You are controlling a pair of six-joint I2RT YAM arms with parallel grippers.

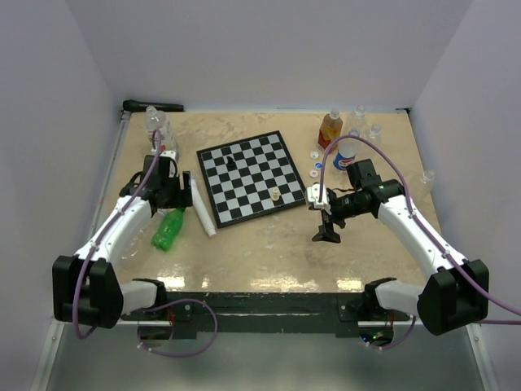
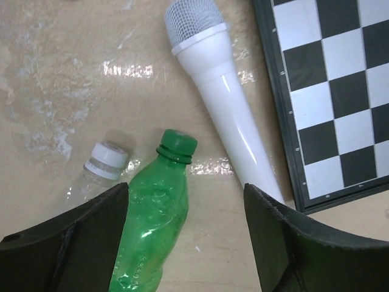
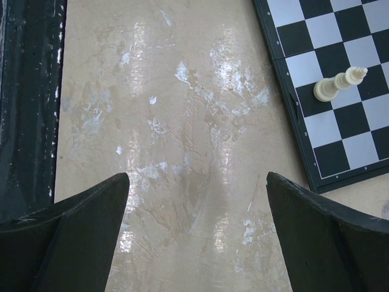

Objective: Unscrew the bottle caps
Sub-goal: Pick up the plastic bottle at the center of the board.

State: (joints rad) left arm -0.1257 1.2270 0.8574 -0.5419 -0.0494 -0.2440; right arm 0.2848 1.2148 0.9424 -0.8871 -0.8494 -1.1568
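My left gripper comes down over the green bottle's capped neck [image 1: 179, 210] [image 2: 175, 154] next and closes there, since that neck lies below the gripper, between its open fingers.
A green bottle [image 2: 152, 219] with a green cap [image 2: 177, 145] lies on the table between the fingers of my left gripper [image 2: 185, 190], close to the left finger. That gripper is open and holds nothing. A clear bottle with a white cap [image 2: 107, 159] lies just left of it. From above, the green bottle [image 1: 168, 230] lies below my left gripper [image 1: 177, 198]. My right gripper [image 1: 328, 235] hangs open over bare table, and in its own view it [image 3: 197, 182] has nothing between its fingers. An orange-labelled bottle [image 1: 329, 129], a blue-labelled bottle [image 1: 346, 155] and loose caps [image 1: 316, 163] stand at the back right.
A long white microphone [image 2: 219, 97] lies between the green bottle and the chessboard [image 1: 248, 175], which carries a few pieces. A clear bottle [image 1: 156, 124] stands at the back left and others [image 1: 366, 122] at the back right. The chessboard's dark frame is near my right gripper.
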